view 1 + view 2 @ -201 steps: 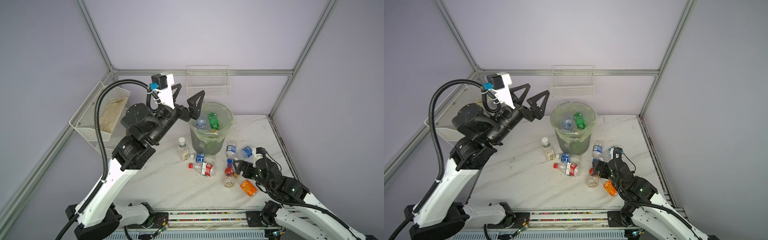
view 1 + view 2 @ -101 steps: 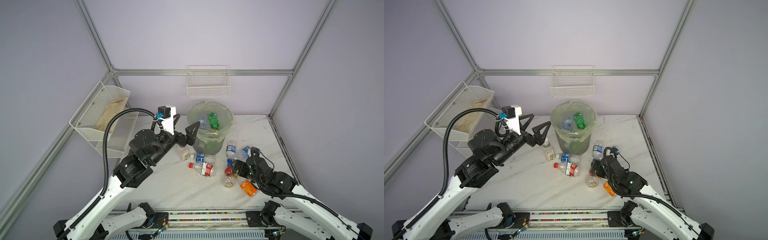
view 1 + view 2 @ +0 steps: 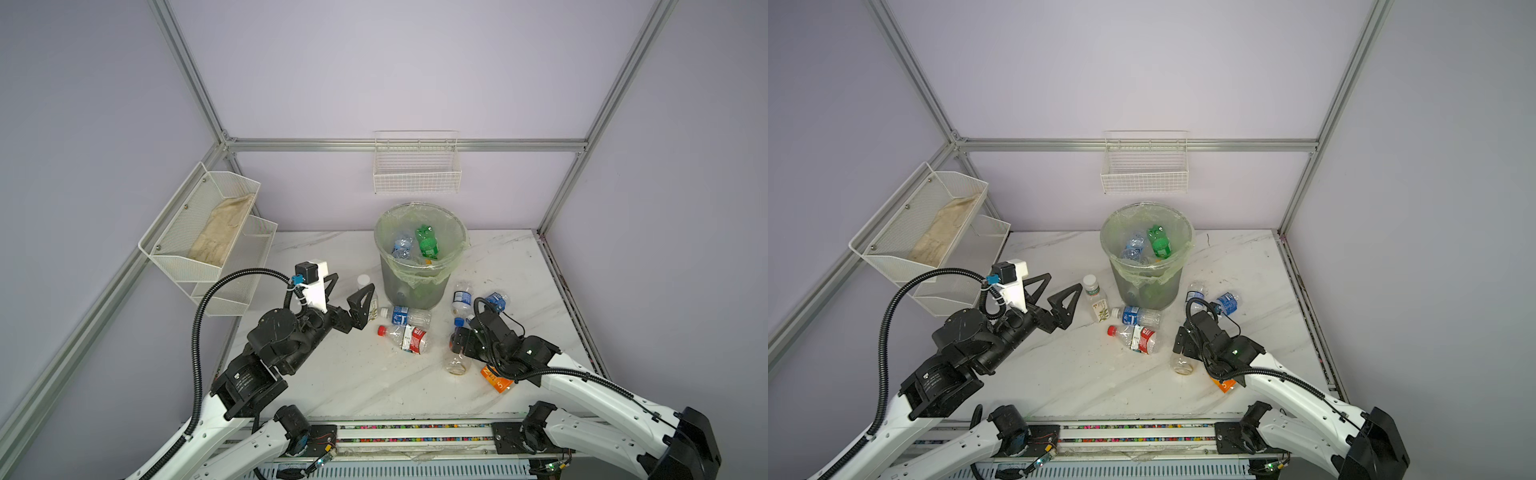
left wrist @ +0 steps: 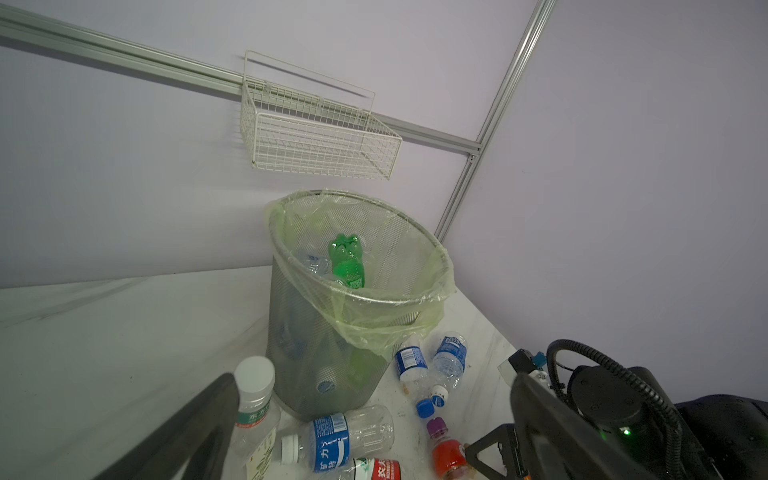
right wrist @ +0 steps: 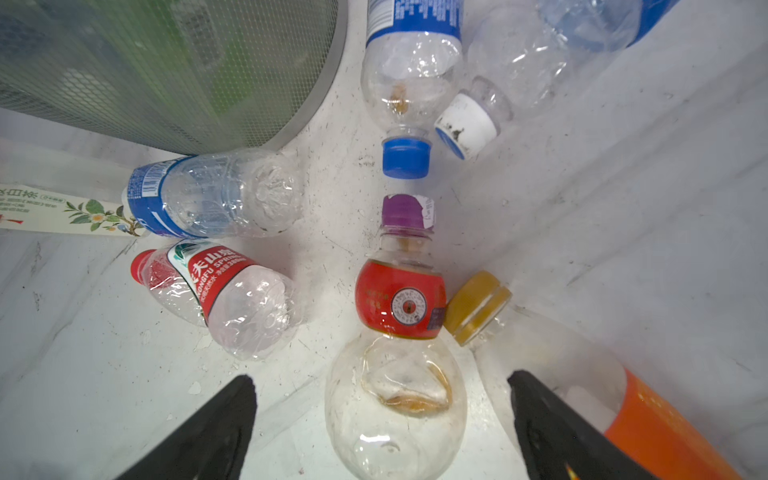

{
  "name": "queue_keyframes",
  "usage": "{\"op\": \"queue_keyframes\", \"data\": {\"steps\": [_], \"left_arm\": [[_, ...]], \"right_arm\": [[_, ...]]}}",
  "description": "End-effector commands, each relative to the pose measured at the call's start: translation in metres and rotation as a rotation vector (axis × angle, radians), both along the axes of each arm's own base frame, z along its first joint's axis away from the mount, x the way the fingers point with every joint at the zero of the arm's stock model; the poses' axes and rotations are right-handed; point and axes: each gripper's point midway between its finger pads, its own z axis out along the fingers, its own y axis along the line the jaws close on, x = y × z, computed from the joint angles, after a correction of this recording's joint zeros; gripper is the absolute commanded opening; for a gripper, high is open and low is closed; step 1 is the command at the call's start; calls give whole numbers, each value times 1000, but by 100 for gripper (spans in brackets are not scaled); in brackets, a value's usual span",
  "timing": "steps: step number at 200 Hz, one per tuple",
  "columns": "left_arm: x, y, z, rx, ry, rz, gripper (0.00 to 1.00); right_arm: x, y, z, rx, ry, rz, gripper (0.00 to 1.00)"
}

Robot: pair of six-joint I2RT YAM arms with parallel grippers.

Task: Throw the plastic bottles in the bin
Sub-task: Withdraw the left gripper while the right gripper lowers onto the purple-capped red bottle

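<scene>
The right gripper lowers onto the clear body of the round red-labelled bottle next and closes there, since that body lies below it, between its open fingers.
The bin (image 3: 380, 249) stands at the back of the table with a green bottle (image 3: 427, 243) and a clear one inside. Several plastic bottles lie in front of it: a blue-labelled one (image 3: 405, 316), a red-labelled one (image 3: 409, 338), two more (image 3: 461, 297) at the right, and an orange one (image 5: 648, 419). A white-capped bottle (image 3: 1096, 297) stands upright. My right gripper (image 5: 382, 380) is open, low over a round red-labelled bottle (image 5: 399, 299), one finger on each side of its body. My left gripper (image 3: 1064, 281) is open and empty, left of the bin.
A white wire basket (image 3: 417, 174) hangs on the back wall above the bin. A mesh shelf (image 3: 208, 232) holding a cloth is fixed to the left wall. Aluminium frame posts stand at the table's back corners.
My left arm came down from beside the bin's rim to the left of the bin. The right gripper moved in over the round red-labelled bottle.
</scene>
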Motion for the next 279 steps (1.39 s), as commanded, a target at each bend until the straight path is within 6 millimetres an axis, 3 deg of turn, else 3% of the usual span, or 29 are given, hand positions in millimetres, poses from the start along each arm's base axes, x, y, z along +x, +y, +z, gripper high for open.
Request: {"op": "queue_keyframes", "data": {"steps": [1,86,170,213,250,265,279], "left_arm": [[-3,9,-25,-21,55,31,100],[-21,25,-75,-63,174,41,100],[-33,39,-94,-92,229,63,100],[-37,43,-99,-103,244,69,100],[-39,46,-100,-108,249,71,100],[-39,46,-101,-110,250,72,100],[-40,47,-100,-113,250,73,100]], "right_arm": [[3,8,-6,37,4,-6,97],[3,13,-47,7,82,-22,93],[-4,22,-94,-63,152,-10,90],[-7,24,-111,-79,183,5,77],[-7,25,-107,-70,176,10,61],[-8,24,-105,-78,175,10,49],[-5,25,-91,-59,145,6,37]]}}
